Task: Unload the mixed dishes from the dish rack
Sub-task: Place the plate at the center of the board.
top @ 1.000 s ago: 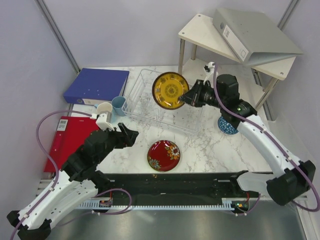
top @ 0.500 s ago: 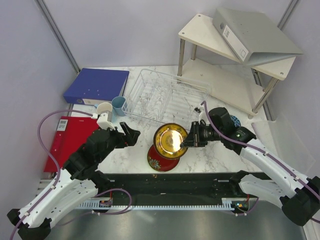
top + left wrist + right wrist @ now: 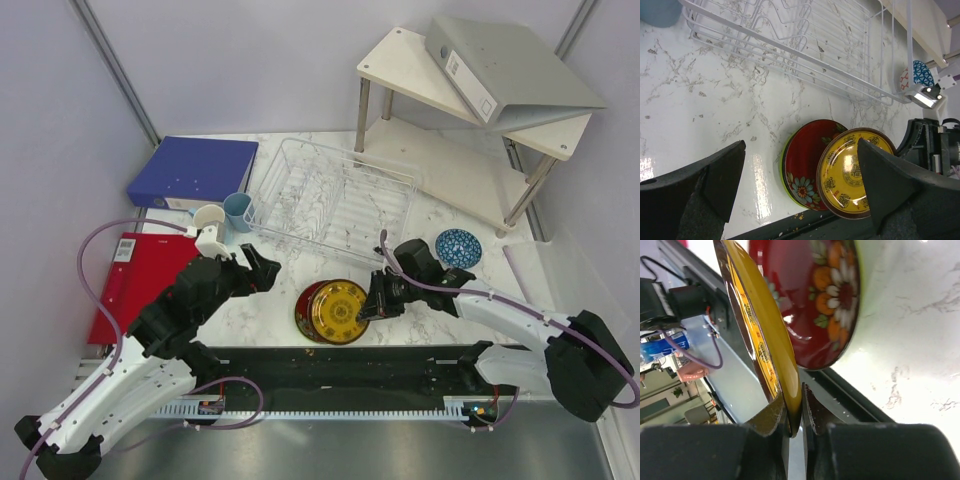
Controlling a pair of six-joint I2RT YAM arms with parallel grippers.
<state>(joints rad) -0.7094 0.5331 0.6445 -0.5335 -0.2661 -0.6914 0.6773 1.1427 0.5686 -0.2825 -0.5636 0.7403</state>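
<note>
The yellow-brown plate in my right gripper shifts left in the top view next, then comes down onto the red plate (image 3: 806,294), since the yellow-brown plate hangs off-centre.
My right gripper (image 3: 368,305) (image 3: 796,426) is shut on the rim of the yellow-brown patterned plate (image 3: 340,311) (image 3: 756,330) (image 3: 854,172), which leans tilted over the red plate (image 3: 306,309) (image 3: 815,295) (image 3: 805,162). A lime-green edge (image 3: 783,172) shows under the red plate's rim. The clear dish rack (image 3: 330,198) (image 3: 790,45) holds nothing that I can see. The blue patterned bowl (image 3: 458,247) (image 3: 920,75) sits right of it. A cream mug (image 3: 208,217) and a light blue cup (image 3: 238,210) stand left of the rack. My left gripper (image 3: 262,270) (image 3: 801,145) is open and empty, left of the red plate.
A blue binder (image 3: 195,170) and a red folder (image 3: 140,275) lie at the left. The white two-tier shelf (image 3: 470,95) with a grey binder (image 3: 510,65) stands at the back right. A black rail (image 3: 340,365) runs along the near table edge.
My right arm carried the yellow-brown plate from above the rack down and forward onto the red plate. The left gripper's fingers spread wider and the arm barely moved.
</note>
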